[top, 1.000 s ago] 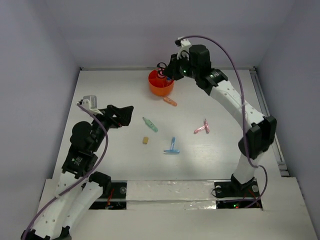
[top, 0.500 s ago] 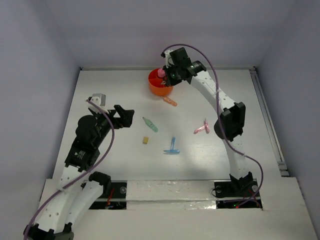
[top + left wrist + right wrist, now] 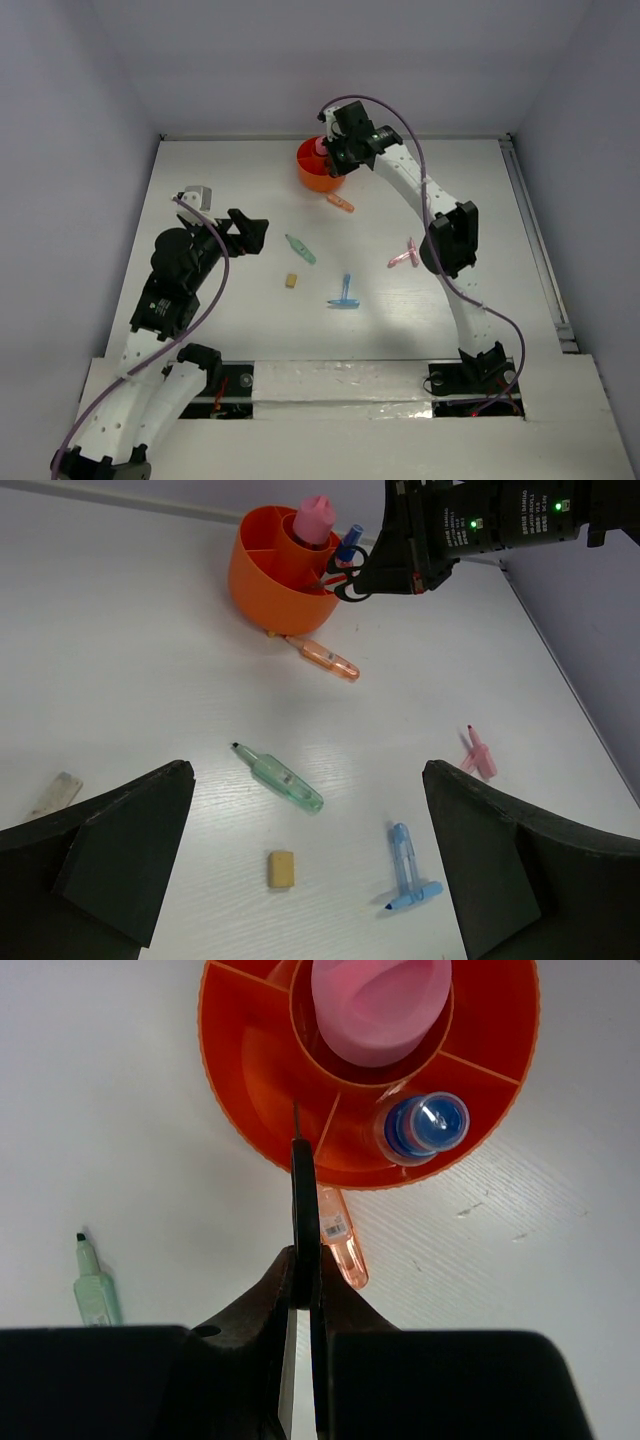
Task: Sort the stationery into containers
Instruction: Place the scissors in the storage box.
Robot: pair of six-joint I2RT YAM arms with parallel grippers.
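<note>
The scissors' tip already hangs inside the tub's rim, so my right gripper needs to move toward the blue pen's side of the tub (image 3: 402,1132) next and let go of the scissors' black handle.
The orange tub (image 3: 318,176) stands at the back of the table, also in the left wrist view (image 3: 262,584). In its compartments stand a pink-capped glue bottle (image 3: 380,1000) and a blue pen (image 3: 428,1125). My right gripper (image 3: 308,1282) is shut on black-handled scissors (image 3: 305,1195), whose tip hangs over the tub's rim (image 3: 225,1100). My left gripper (image 3: 308,825) is open and empty above a green marker (image 3: 287,783), a tan eraser (image 3: 281,869) and a light-blue T-shaped piece (image 3: 405,865). A pink piece (image 3: 404,256) lies to the right.
An orange highlighter (image 3: 340,203) lies just in front of the tub, its end against the tub's base. A small pale scrap (image 3: 55,792) sits at the left. Grey walls close the table on three sides, and a rail (image 3: 530,235) runs along the right edge.
The right arm has moved down, bringing the scissors from higher above the tub to just over its rim. The left arm has shifted slightly and stays open.
</note>
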